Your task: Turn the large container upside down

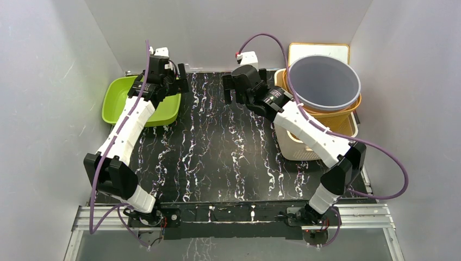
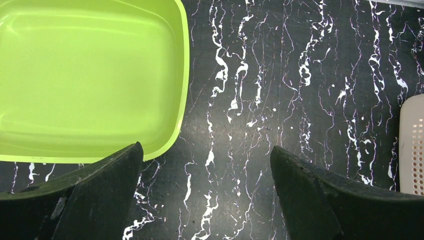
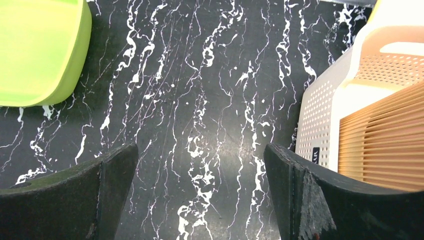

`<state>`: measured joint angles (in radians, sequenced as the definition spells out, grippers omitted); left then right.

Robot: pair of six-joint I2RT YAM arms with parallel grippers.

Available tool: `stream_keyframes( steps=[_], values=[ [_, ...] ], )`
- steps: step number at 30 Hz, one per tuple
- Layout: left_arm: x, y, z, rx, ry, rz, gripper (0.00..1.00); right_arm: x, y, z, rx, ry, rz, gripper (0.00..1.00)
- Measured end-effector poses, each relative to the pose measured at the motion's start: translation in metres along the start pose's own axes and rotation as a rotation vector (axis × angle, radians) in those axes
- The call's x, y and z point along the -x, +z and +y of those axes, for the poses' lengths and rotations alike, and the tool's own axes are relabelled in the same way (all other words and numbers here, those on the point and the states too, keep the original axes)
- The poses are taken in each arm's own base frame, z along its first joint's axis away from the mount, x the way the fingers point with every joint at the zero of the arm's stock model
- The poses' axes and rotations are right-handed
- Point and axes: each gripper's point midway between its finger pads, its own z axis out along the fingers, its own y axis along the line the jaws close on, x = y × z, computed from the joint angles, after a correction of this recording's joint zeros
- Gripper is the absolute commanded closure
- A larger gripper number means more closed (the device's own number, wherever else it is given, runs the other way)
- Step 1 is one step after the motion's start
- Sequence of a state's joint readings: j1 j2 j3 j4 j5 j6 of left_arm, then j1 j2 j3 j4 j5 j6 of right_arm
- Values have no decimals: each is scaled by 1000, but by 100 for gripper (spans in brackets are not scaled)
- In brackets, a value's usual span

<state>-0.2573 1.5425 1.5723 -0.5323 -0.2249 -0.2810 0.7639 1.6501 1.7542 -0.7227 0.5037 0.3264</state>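
The grey bucket sits uppermost, so I should raise my right gripper next and bring it over the grey bucket's mat-side rim (image 1: 290,81), to its right in the top view.
At the right of the table stands a stack. A cream perforated basket (image 1: 296,147), the biggest container in view, holds an orange slatted basket (image 1: 332,115), and a grey bucket (image 1: 323,81) sits upright in that. A lime green basin (image 1: 115,102) lies open side up at the far left. My left gripper (image 1: 182,81) hangs open over the mat just right of the basin (image 2: 90,75), nothing between its fingers (image 2: 206,155). My right gripper (image 1: 231,89) is open too (image 3: 200,152), above bare mat left of the cream basket (image 3: 320,115) and the orange basket (image 3: 385,135).
A black marbled mat (image 1: 217,152) covers the table between the basin and the stack. A white tray with a yellow rim (image 1: 318,50) leans behind the bucket. Grey walls close in on the left, the right and the back. The cream basket's edge (image 2: 412,150) shows at the right of the left wrist view.
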Motion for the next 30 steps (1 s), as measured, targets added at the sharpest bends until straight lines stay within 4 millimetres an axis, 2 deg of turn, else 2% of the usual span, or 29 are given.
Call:
stream_keyframes(
  steps=[4, 8, 12, 16, 21, 22, 24, 25, 30],
  values=[
    [0, 0, 0, 1, 0, 0, 2, 11, -4, 3, 34, -24, -45, 2],
    [0, 0, 1, 3, 0, -2, 2, 20, -20, 1, 87, -58, -101, 2],
    [1, -2, 2, 9, -1, -7, 2, 49, -40, -7, 89, -43, -203, 3],
    [4, -9, 5, 15, -3, -20, 2, 77, -51, -17, 35, -17, -273, 12],
    [5, -15, 6, 14, -9, -29, 2, 107, -53, -30, -80, 19, -316, 28],
    [5, -15, 6, 14, -12, -29, 2, 111, -54, -35, -110, 26, -319, 30],
    [4, -16, 6, 13, -17, -28, 2, 114, -55, -43, -164, 31, -320, 45],
    [2, -16, 6, 11, -20, -26, 2, 114, -56, -50, -195, 31, -318, 50],
    [-8, -19, 5, -7, -32, -6, 2, 116, -68, -88, -342, 37, -304, 53]
  ],
)
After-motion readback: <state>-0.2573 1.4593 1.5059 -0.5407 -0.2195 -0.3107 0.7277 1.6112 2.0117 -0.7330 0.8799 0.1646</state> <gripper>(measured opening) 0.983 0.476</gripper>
